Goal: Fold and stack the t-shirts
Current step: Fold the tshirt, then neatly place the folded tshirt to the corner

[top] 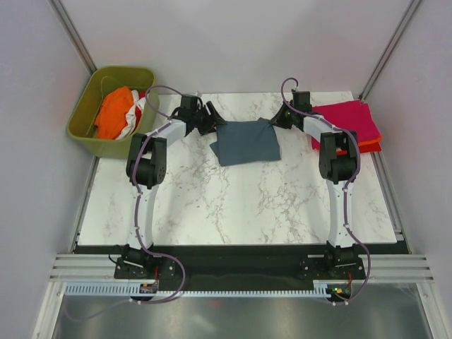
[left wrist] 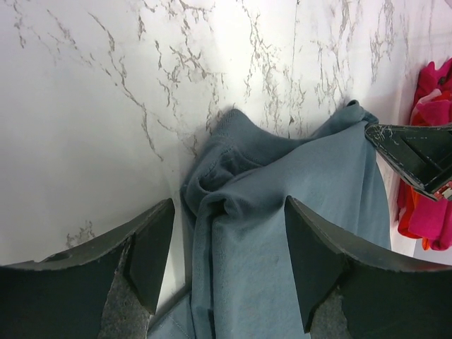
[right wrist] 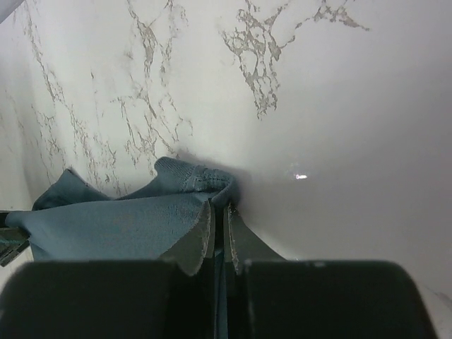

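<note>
Next, my left gripper moves slightly lower and shuts its fingers, since the bunched corner of the blue-grey t-shirt (top: 247,141) already lies between them.
A slate blue-grey t-shirt (top: 247,141) lies folded at the back middle of the marble table. My left gripper (top: 212,119) is at its left corner. Seen from the left wrist, this gripper (left wrist: 229,254) is open, and its fingers (left wrist: 152,247) straddle the bunched edge of the shirt (left wrist: 282,191) without pinching it. My right gripper (top: 277,119) is at the shirt's right corner. The right wrist view shows it (right wrist: 220,219) shut on a fold of the blue-grey cloth (right wrist: 120,222). A magenta-pink t-shirt (top: 346,120) lies folded on an orange-red one (top: 371,147) at the back right.
An olive-green bin (top: 85,113) stands on the table's back left corner, holding an orange t-shirt (top: 116,113) and a white and red one (top: 138,106). The pink stack (left wrist: 431,212) lies just beyond the right gripper. White walls enclose the table.
</note>
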{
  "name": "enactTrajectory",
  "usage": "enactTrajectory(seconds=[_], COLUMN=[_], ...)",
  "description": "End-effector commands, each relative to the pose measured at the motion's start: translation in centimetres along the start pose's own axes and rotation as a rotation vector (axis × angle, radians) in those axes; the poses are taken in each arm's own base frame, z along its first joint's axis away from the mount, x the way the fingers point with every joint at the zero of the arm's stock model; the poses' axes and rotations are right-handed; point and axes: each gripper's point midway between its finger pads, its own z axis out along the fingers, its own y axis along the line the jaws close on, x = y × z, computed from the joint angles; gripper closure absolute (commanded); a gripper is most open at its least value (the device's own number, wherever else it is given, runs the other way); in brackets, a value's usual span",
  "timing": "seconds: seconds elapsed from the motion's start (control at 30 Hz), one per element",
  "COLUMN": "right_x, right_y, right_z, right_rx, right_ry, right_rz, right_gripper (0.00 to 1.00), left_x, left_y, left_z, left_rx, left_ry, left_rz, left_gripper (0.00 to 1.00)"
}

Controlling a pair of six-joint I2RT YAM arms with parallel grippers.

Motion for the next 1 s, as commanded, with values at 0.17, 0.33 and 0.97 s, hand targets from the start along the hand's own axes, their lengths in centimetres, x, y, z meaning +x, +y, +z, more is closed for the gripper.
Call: enactTrajectory(seconds=[0.17,0.33,0.97], right_x=[1.2,1.3,-0.4], right_y=[-3.5,-2.8,1.7], right_z=[0.6,0.5,-3.0], right_rx=[0.107,0.071,-0.023], right_ry=[0.020,0.025,-0.020], right_rz=[0.031,0.036,-0.027], right_gripper=[1.00,1.00,1.00], left_x=[1.8,1.5,-0.4], left_y=[2.8,2.4,-1.2], left_z=[-0.4,0.5,-0.6], left_rx=[-0.111,-0.092,-0.040], left_ry=[0.040,0.052,-0.053], left_rz=[-0.006,-0.020,0.030], left_gripper=[0.40,0.48,0.98])
